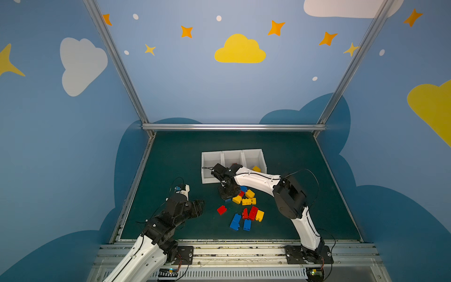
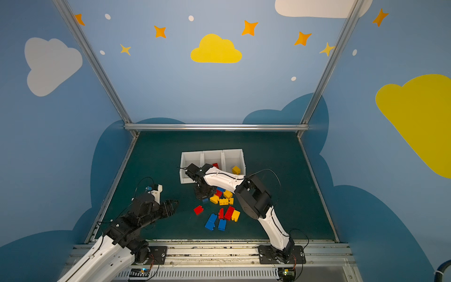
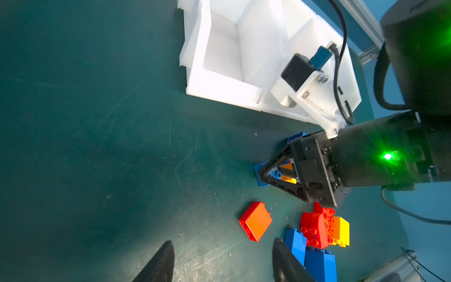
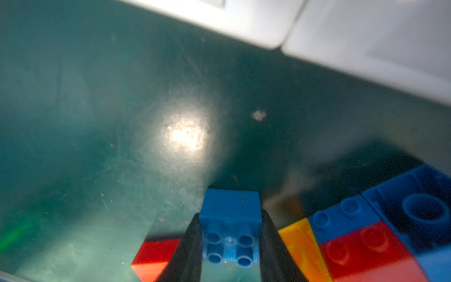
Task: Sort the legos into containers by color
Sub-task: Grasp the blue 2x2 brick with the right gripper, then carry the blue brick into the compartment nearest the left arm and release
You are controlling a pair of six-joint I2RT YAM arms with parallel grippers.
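Note:
The other bins hold red and yellow, so the right gripper will next go up and outward over the empty end bin (image 1: 211,160) to let go of the lego.
My right gripper (image 4: 230,217) is shut on a small square blue lego (image 4: 230,207) that sits low on the mat, in front of the containers (image 1: 210,153). In both top views this gripper (image 1: 225,195) (image 2: 202,194) points down at the far end of the lego pile. Loose red, yellow and blue legos (image 1: 246,201) lie on the mat, with a lone red one (image 1: 221,210) (image 3: 255,221) to the left. A yellow lego (image 2: 236,170) lies in the right bin and a red one (image 2: 215,165) in the middle bin. My left gripper (image 1: 199,207) (image 3: 222,243) hovers open and holds nothing.
The three white bins (image 3: 219,90) stand joined in a row behind the pile; the left one shows nothing inside. My right arm (image 1: 258,179) reaches across the front of the bins. Metal frame rails (image 1: 234,127) border the green mat.

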